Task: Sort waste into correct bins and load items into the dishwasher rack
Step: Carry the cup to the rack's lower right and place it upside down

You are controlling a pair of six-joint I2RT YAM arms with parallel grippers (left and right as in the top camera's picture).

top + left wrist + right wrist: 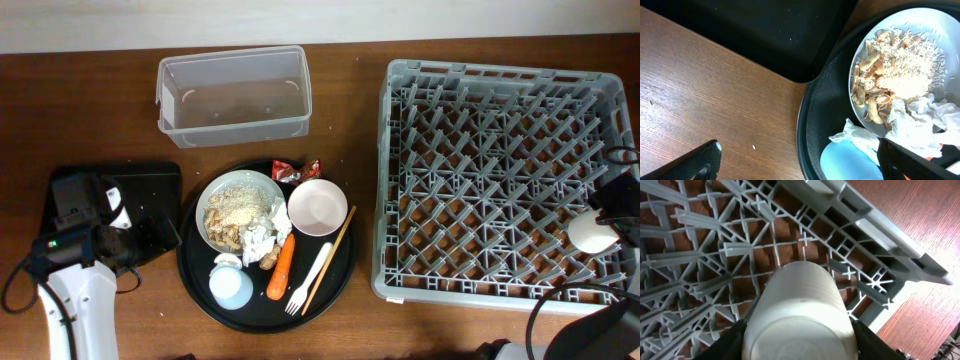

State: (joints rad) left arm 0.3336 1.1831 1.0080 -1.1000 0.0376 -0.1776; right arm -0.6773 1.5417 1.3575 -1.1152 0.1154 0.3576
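The white cup is still hanging above the empty pegs by the rack's near corner (587,262), so the robot's right gripper will next lower the cup slightly back onto them.
My right gripper (799,342) is shut on the white cup (800,310), holding it over the front right part of the grey dishwasher rack (500,170); the cup also shows in the overhead view (591,233). My left gripper (800,167) is open at the left rim of the round black tray (200,285), with the pale blue cup (850,162) to its right. The white plate (215,195) holds rice scraps (240,203) and crumpled tissue (258,240). The carrot (281,268), brown lump (268,262), bowl (318,207), fork (310,278), chopstick (330,258) and wrapper (297,171) lie on the tray.
The clear plastic tub (235,95) stands at the back, behind the round tray. The shallow black rectangular tray (150,185) lies left of the round tray, partly under my left arm. Bare wood table shows in the left wrist view (715,110).
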